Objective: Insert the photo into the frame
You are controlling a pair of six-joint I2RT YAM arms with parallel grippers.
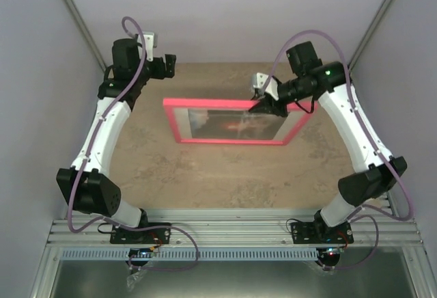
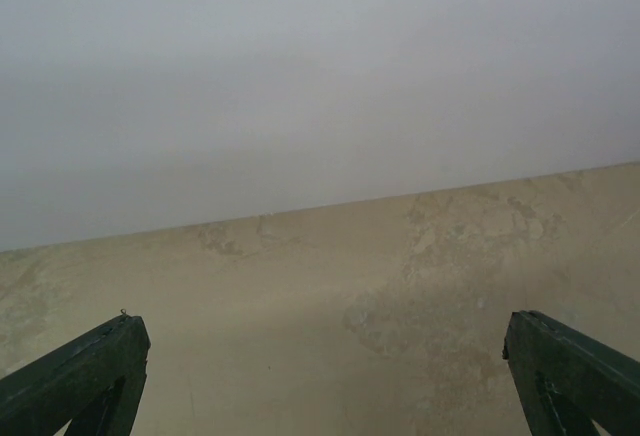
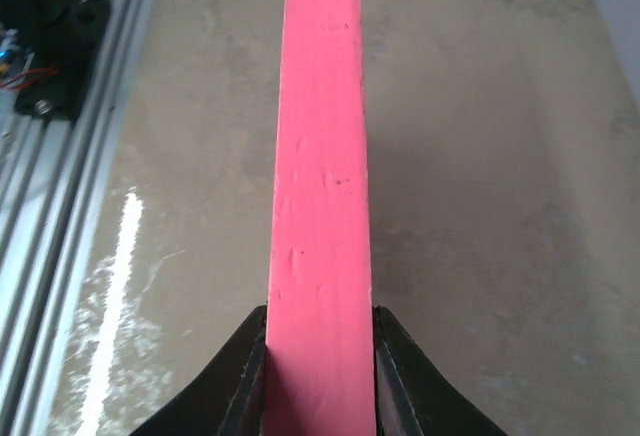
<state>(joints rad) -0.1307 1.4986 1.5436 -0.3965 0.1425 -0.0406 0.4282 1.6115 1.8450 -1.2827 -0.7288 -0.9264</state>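
Observation:
The robot's right gripper needs to move down next and turn until the hanging frame rests flat, and then let go of the frame's far bar, since bare tabletop is below and the photo point(image 1: 232, 124) shows inside the frame.
In the top view the pink frame point(image 1: 229, 141) hangs over the middle of the beige table point(image 1: 205, 175). The photo point(image 1: 232, 124), dark with a reddish glow, shows inside the frame's opening. My right gripper point(image 1: 263, 106) is shut on the frame's far rail. In the right wrist view the pink rail point(image 3: 320, 156) runs edge-on away from my right gripper point(image 3: 320, 316), both black fingers point(image 3: 250, 356) pressed to its sides. The photo is hidden in that view. My left gripper point(image 1: 167, 65) is at the far left, apart from the frame. It stands open point(image 2: 322, 331) over bare table.
Grey walls point(image 1: 225, 11) close in the table at the back and both sides. An aluminium rail point(image 1: 232, 223) with both arm bases runs along the near edge, and it also shows at the left of the right wrist view point(image 3: 60, 156).

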